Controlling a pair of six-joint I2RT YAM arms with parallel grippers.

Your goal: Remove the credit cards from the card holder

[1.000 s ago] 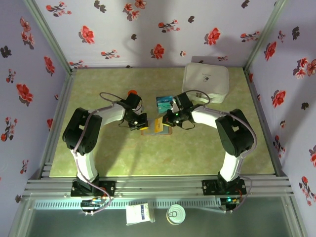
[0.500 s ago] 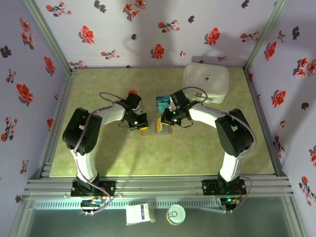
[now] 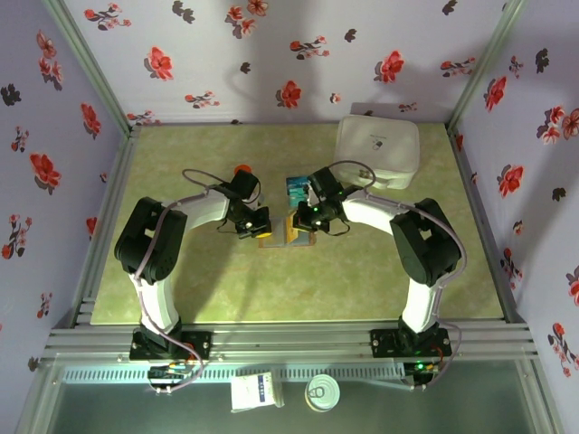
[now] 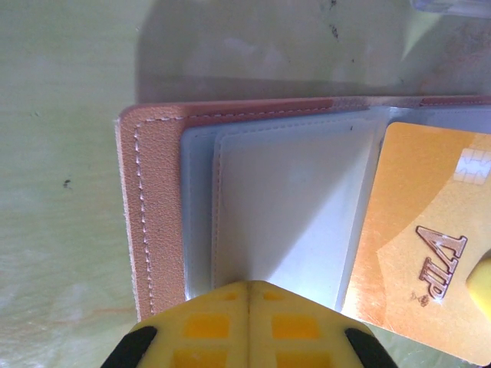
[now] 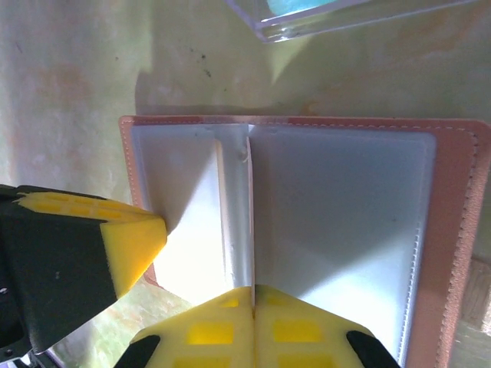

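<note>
My right gripper has the yellowish card and needs to lift off the holder [image 3: 282, 242], carry it outward, turning, and release it over the clear tray [image 3: 298, 188], where teal-faced cards already lie.
The tan-brown card holder [image 3: 282, 242] lies open on the table between both arms, its blue-grey inner panels [image 4: 291, 199] facing up. My left gripper [image 4: 249, 285] is shut with nothing between the jaws, and its tip presses on the holder's left panel [image 5: 180, 199]. My right gripper [image 5: 253, 290] is shut on a yellowish credit card [image 4: 418, 238], which the right wrist view catches edge-on [image 5: 251, 207] as it stands above the holder. Teal-faced credit cards [image 3: 298, 187] lie in a clear tray just behind the holder.
A large white rounded box [image 3: 377, 152] stands at the back right. A small red object [image 3: 241, 170] sits behind my left arm. The clear tray's rim [image 5: 360, 19] lies close beyond the holder. Metal frame rails edge the green mat.
My right gripper has shifted a little to the left over the holder, with the yellowish card in it. The left gripper has stayed in place.
</note>
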